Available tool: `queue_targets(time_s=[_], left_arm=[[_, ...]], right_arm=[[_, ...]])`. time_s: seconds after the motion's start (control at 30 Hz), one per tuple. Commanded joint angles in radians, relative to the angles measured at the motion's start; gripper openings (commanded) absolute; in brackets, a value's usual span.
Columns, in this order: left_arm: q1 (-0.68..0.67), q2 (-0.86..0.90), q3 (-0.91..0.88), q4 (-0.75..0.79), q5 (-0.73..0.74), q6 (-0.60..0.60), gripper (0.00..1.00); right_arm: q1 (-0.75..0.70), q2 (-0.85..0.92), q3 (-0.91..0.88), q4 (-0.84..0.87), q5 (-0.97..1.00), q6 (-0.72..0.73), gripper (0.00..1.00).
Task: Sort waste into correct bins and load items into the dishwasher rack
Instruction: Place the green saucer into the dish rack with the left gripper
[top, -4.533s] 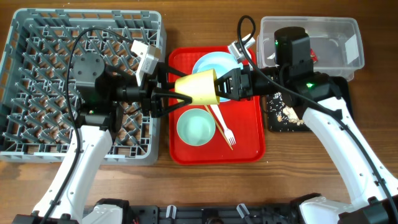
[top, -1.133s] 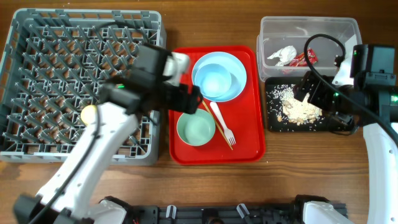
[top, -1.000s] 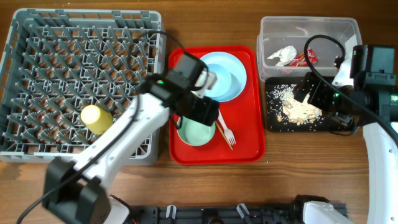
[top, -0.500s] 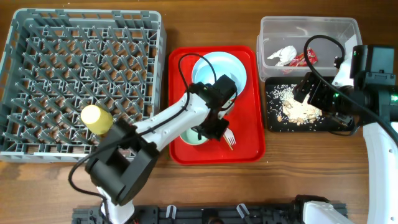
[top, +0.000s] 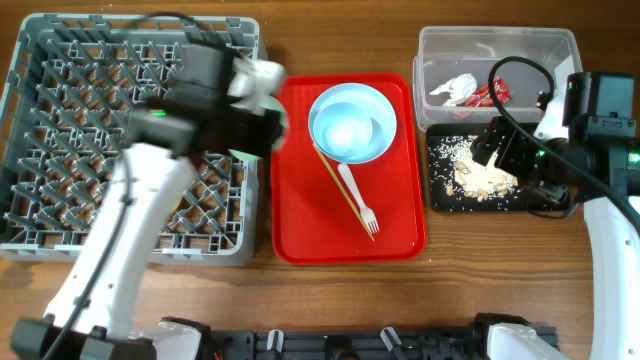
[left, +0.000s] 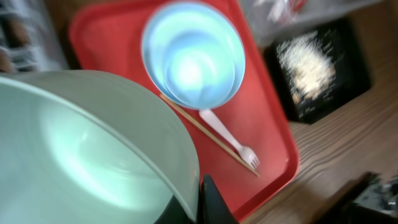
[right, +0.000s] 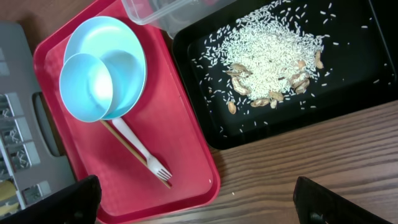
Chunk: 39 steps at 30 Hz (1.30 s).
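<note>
I will next lower my left gripper onto the rack's wires (top: 204, 184), away from the red tray, and tip the pale green bowl sideways, because the bowl still hangs at the rack's edge.
My left gripper (top: 262, 135) hangs at the right edge of the grey dishwasher rack (top: 60, 60), shut on the rim of the pale green bowl (left: 81, 155). In the left wrist view that bowl fills the left half, with the jaws (left: 202, 202) pinching its edge. On the red tray (top: 300, 220) lie the pale blue plate (top: 372, 140) with the small pale blue bowl (top: 342, 128) in it, the white fork (top: 358, 200) and the wooden stick (top: 330, 178). My right gripper (top: 492, 148) stands open over the black tray (top: 440, 200) of crumbs (top: 475, 175).
The clear tub (top: 497, 40) at the back right holds the tissue (top: 455, 88) and the red wrapper (top: 490, 95). In the right wrist view the black tray (right: 205, 124) sits close beside the red tray (right: 193, 162). Bare wood runs along the front.
My left gripper shut on the green bowl on the red tray and carried it up and left to the rack's edge. The right arm has moved to the right and down, and its gripper has opened.
</note>
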<state>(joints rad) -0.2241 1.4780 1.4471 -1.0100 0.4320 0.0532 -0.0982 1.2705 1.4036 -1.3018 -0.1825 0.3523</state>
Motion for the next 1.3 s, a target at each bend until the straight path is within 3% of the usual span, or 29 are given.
queue_targets(time_s=[0.0, 0.17, 0.43, 0.77, 0.83, 0.9, 0.97, 1.03, 1.13, 1.2, 1.27], left_arm=[[0.219, 0.033, 0.002, -0.039, 0.360, 0.231, 0.04], [0.404, 0.159, 0.002, -0.042, 0.703, 0.336, 0.04], [0.494, 0.374, 0.002, 0.040, 0.880, 0.336, 0.04], [0.600, 0.476, 0.002, 0.069, 0.894, 0.332, 0.06], [0.628, 0.480, 0.002, 0.034, 0.822, 0.332, 0.21], [0.657, 0.480, 0.002, -0.004, 0.716, 0.332, 0.23], [0.693, 0.480, 0.002, -0.029, 0.673, 0.332, 0.35], [0.733, 0.478, 0.003, -0.052, 0.674, 0.332, 0.59], [0.779, 0.478, 0.003, -0.065, 0.674, 0.306, 0.75], [0.806, 0.477, 0.003, -0.065, 0.678, 0.298, 1.00], [0.827, 0.464, 0.003, -0.063, 0.680, 0.271, 1.00]], right_arm=[[-0.004, 0.002, 0.011, -0.001, 0.002, -0.015, 1.00], [-0.004, 0.002, 0.011, -0.001, 0.002, -0.016, 1.00], [-0.004, 0.002, 0.011, -0.001, 0.002, -0.016, 1.00], [-0.004, 0.002, 0.010, -0.016, 0.002, -0.016, 1.00], [-0.004, 0.002, 0.010, -0.018, 0.002, -0.015, 1.00], [-0.004, 0.002, 0.010, -0.021, 0.002, -0.015, 1.00], [-0.004, 0.002, 0.010, -0.021, 0.002, -0.014, 1.00], [-0.004, 0.002, 0.010, -0.021, 0.002, -0.013, 1.00], [-0.004, 0.002, 0.010, -0.021, 0.002, -0.016, 1.00], [-0.004, 0.002, 0.010, -0.021, 0.002, -0.020, 1.00], [-0.004, 0.002, 0.010, -0.023, 0.002, -0.019, 1.00]])
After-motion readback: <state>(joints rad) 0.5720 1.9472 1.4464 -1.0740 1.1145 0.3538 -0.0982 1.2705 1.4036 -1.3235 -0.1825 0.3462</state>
